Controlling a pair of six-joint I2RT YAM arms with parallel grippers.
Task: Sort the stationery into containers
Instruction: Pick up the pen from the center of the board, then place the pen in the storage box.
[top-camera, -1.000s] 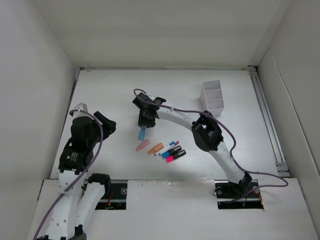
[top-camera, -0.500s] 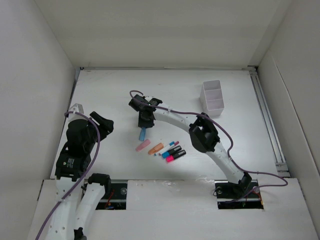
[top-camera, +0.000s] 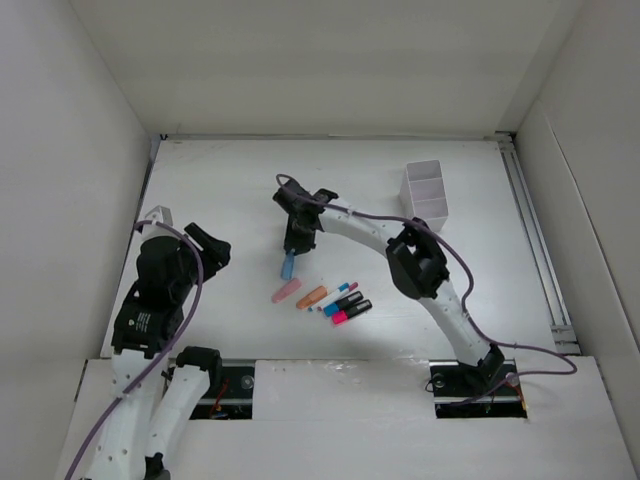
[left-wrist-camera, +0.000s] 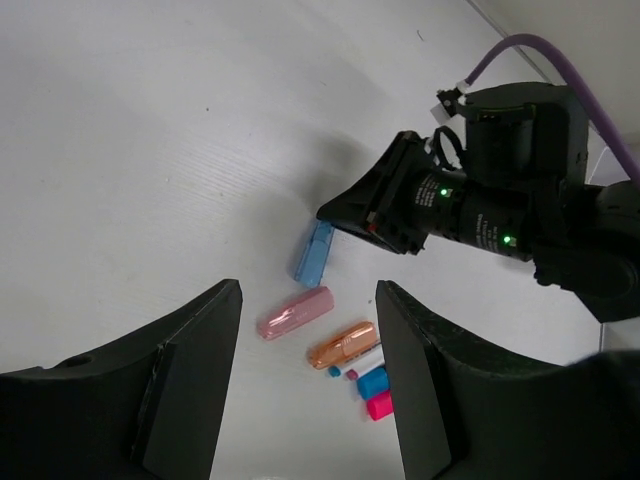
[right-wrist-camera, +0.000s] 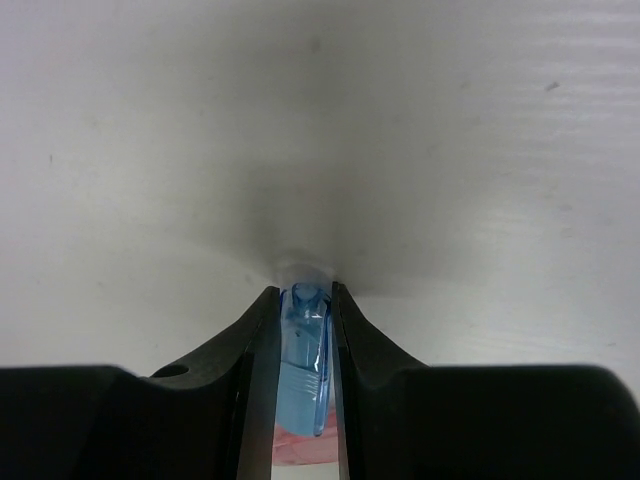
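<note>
The robot's right gripper will next rise and swing to the right in the top view, over the box's far section (top-camera: 423, 171), and release the blue piece (top-camera: 288, 265) there, because that section opens upward.
My right gripper (top-camera: 291, 247) is shut on a stubby blue piece (top-camera: 288, 265) and stands low over the table; the piece sits between its fingers in the right wrist view (right-wrist-camera: 305, 360). A pink piece (top-camera: 286, 291), an orange piece (top-camera: 311, 296), a thin blue-pink pen (top-camera: 336, 294) and two black markers (top-camera: 348, 306) lie just in front of it. The white three-compartment box (top-camera: 425, 190) stands at the back right. My left gripper (top-camera: 207, 246) is open and empty, well left of the pieces; its view shows the blue piece (left-wrist-camera: 314, 252) under the right gripper (left-wrist-camera: 345, 212).
White walls close in the table on the left, back and right. A metal rail (top-camera: 535, 240) runs along the right edge. The right arm's purple cable (top-camera: 380, 222) loops above the table between the box and the pieces.
My right gripper has shifted slightly to the right over the blue piece, which now tilts a little. My left arm has moved only slightly.
</note>
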